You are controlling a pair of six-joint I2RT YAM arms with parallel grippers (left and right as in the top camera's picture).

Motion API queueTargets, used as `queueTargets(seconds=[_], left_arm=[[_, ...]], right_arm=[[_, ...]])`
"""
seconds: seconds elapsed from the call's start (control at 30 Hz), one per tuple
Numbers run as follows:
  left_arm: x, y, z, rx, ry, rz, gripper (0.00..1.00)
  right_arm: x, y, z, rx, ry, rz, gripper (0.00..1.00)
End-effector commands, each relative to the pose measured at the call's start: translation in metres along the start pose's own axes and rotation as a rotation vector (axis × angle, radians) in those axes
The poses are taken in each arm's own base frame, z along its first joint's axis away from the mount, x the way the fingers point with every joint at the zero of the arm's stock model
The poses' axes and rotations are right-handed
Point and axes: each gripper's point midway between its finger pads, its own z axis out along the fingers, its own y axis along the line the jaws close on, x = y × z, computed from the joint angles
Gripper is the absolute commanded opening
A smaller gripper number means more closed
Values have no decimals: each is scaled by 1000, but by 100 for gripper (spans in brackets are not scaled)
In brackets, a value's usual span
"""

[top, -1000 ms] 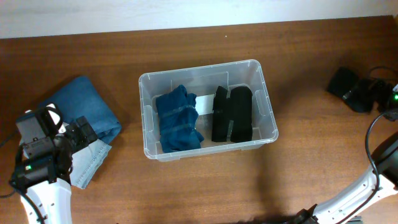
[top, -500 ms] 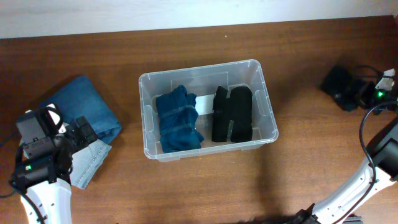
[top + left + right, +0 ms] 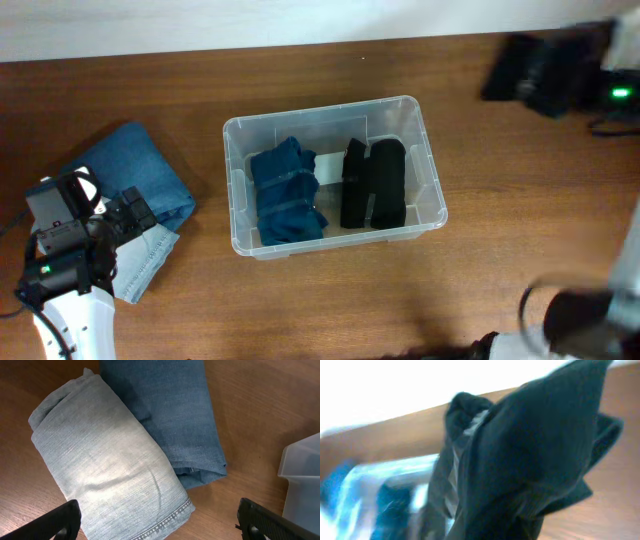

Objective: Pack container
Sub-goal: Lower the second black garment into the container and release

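Note:
The dark garment needs to swing to the left in the overhead view in the robot's right gripper, over the middle of the container, where a gap shows between blue and black garments (image 3: 419, 498).
The clear container (image 3: 432, 203) stands mid-table and holds a folded blue garment (image 3: 288, 190) beside folded black garments (image 3: 375, 183). At the far right back, motion-blurred, my right gripper (image 3: 565, 78) is shut on a dark garment (image 3: 515, 68) held above the table. In the right wrist view that dark garment (image 3: 530, 460) fills the frame and hides the fingers, with the container (image 3: 380, 477) blurred at lower left. My left gripper (image 3: 132, 215) is open, its fingers either side of a light denim roll (image 3: 105, 460); its midpoint (image 3: 160, 527) lies over the roll's edge.
Folded dark blue jeans (image 3: 135, 170) lie at the left, partly under the light denim (image 3: 145, 262); the same dark blue jeans (image 3: 170, 410) show in the left wrist view. A container corner (image 3: 302, 475) shows at right there. A wall edge runs along the table's back.
The right gripper shut on the dark garment at the right edge, then swung up and back-left with it, blurred now. The left arm and the container have not moved.

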Motion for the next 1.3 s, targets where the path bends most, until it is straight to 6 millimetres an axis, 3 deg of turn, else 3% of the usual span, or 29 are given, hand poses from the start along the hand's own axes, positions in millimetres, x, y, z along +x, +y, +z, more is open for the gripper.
queueTargets(seconds=[0.0,0.07,0.2,0.33,0.47,0.5,0.53,0.57,0.6,0.63,0.7,0.73,0.77,0.87,0.93,1.03,1.07,1.13,1.17,1.27], left_arm=[[-6,-1,-3,9,-15,-12,99],[-6,-1,-3,9,-15,-12,99],[-6,-1,-3,9,-15,-12,99],[-6,-1,-3,9,-15,-12,99],[-6,-1,-3,9,-14,-12,99],[-6,-1,-3,9,-14,-12,99],[-6,-1,-3,9,-15,-12,99],[-6,-1,-3,9,-14,-12,99],[-6,-1,-3,9,-14,-12,100],[-6,-1,-3,9,-14,-12,99],[-6,-1,-3,9,-14,-12,100],[-6,-1,-3,9,-14,-12,99],[-6,-1,-3,9,-14,-12,99],[-6,-1,-3,9,-14,-12,99],[-6,-1,-3,9,-14,-12,99],[-6,-1,-3,9,-14,-12,99],[-6,-1,-3,9,-14,-12,99],[-6,-1,-3,9,-14,-12,99],[-6,-1,-3,9,-14,-12,99],[-6,-1,-3,9,-14,-12,99]], right_arm=[[37,70,34,-108,174,-212,4],[68,95,58,-92,315,-291,4],[120,122,109,-55,528,-429,4],[159,143,159,-111,669,-478,4],[191,150,203,-139,753,-512,5],[197,152,210,-149,769,-529,13],[205,154,215,-165,790,-562,40],[208,154,217,-172,799,-579,51],[213,155,221,-160,812,-603,94],[213,150,222,-121,815,-619,99],[201,138,220,10,791,-594,99],[185,133,213,91,750,-570,99],[160,138,198,123,668,-556,99],[131,155,173,108,545,-555,99],[124,168,161,78,504,-563,98],[132,180,157,30,519,-569,95],[136,181,160,21,533,-572,81],[161,180,176,5,603,-572,17],[173,177,184,3,639,-570,4],[213,161,210,13,743,-561,4]])
